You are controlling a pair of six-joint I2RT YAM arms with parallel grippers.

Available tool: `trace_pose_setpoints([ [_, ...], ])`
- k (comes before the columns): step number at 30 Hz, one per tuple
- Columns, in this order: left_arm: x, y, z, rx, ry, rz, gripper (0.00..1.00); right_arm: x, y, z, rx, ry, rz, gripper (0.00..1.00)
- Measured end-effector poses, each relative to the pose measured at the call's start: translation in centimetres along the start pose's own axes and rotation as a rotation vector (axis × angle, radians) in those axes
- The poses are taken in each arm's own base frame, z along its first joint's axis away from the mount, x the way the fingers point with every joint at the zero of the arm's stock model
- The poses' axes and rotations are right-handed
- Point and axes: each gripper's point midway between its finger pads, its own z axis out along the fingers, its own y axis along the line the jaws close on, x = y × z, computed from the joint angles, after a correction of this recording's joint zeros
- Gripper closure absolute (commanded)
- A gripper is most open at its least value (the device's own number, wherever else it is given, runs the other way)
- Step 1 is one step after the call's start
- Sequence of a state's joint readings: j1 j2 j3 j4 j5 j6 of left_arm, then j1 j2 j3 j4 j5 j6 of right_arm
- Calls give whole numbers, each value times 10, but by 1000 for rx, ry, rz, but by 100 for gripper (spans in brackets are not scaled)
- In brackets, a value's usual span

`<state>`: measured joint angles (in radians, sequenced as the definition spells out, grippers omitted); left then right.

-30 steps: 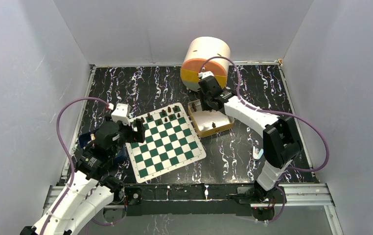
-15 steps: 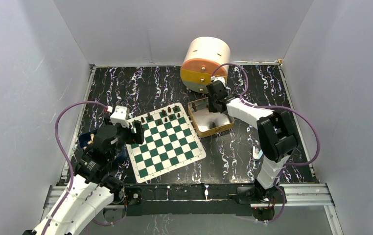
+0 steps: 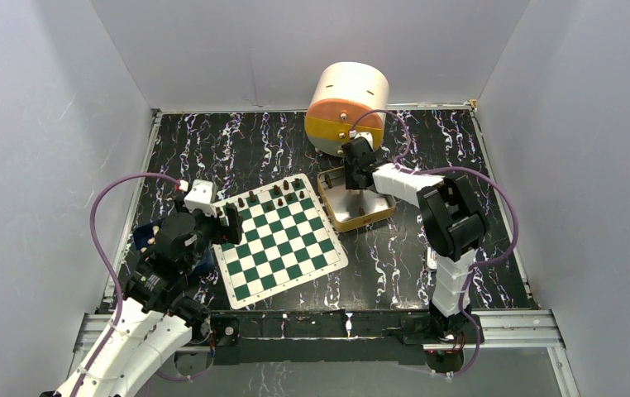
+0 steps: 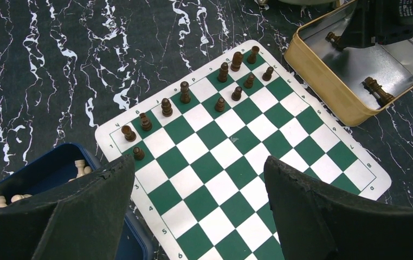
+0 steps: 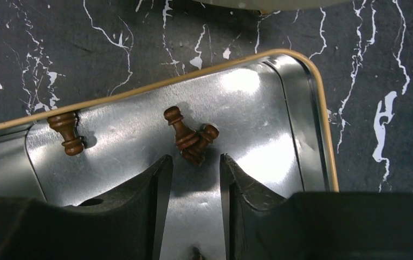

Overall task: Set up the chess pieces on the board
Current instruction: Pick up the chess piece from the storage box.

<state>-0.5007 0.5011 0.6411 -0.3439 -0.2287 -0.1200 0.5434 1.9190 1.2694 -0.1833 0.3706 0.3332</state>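
Note:
The right gripper will move gently onto the crossed pair's smaller piece at its base (image 5: 193, 156) and close, because the base faces the gap between the fingers and the piece lies just beyond the open fingers.
The green-and-white board (image 3: 283, 244) lies left of centre, and also shows in the left wrist view (image 4: 237, 162). Several dark brown chess pieces (image 3: 277, 192) stand on its two far rows (image 4: 193, 97). More lie in the tan tin tray (image 3: 353, 203): two crossed pieces (image 5: 191, 136) and two others near the rim (image 5: 67, 132). My right gripper (image 5: 193, 160) is open and empty, low inside the tray (image 5: 264, 141), its tips just short of the crossed pair. My left gripper (image 4: 199, 165) is open and empty above the board's left side (image 3: 227, 222).
A blue box (image 4: 58, 170) holding white chessmen sits at the board's left edge (image 3: 142, 240). A large tan and orange cylinder (image 3: 345, 103) lies behind the tray. The tray's wall (image 4: 329, 89) stands right of the board. Grey walls enclose the marbled black table.
My right arm's elbow has swung left and its gripper has shifted a little over the tray's far end. My left arm has barely moved.

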Motion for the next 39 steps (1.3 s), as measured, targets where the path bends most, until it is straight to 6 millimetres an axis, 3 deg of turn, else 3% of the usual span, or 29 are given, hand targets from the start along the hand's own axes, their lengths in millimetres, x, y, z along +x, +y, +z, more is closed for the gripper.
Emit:
trace_pose_setpoints([
  [9,2,0,1,-1,4,9,15,-3,3,5,-4,-5,5,54],
  [17,3,1,1,-1,7,13,15,4,4,15,4,5,2,63],
  [30,3,1,1,0,7,18,15,3,2,16,7,2,-14,74],
  [39,9,-1,6,4,38,20,18,12,-7,-3,3,12,-57,76],
])
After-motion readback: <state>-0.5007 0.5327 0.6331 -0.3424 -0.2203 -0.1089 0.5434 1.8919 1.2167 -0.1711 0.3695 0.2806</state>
